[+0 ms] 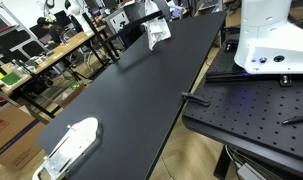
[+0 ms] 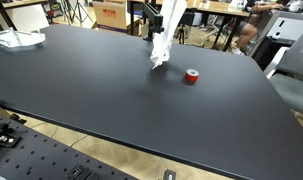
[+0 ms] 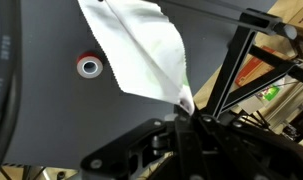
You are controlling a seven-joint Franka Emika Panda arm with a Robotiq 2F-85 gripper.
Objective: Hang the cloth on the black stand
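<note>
I next need to turn my gripper, pull it back over the tabletop (image 2: 142, 77) beside the red object and release the white cloth (image 2: 160, 50) there.
A white cloth (image 3: 141, 50) hangs from my gripper (image 3: 186, 108), which is shut on its corner. In both exterior views the cloth (image 2: 160, 50) (image 1: 157, 32) dangles above the far part of the black table, its lower end close to the surface. The black stand (image 3: 234, 62) is a frame of thin black bars right beside the cloth and the gripper at the table's far edge. The cloth is apart from the stand's bars. The stand is plainly visible in both exterior views.
A small red round object (image 2: 192, 77) (image 3: 88, 67) lies on the black table (image 2: 111, 95) near the cloth. A white object (image 1: 71, 145) (image 2: 16, 40) sits at the table's other end. The white robot base (image 1: 276, 35) stands beside the table.
</note>
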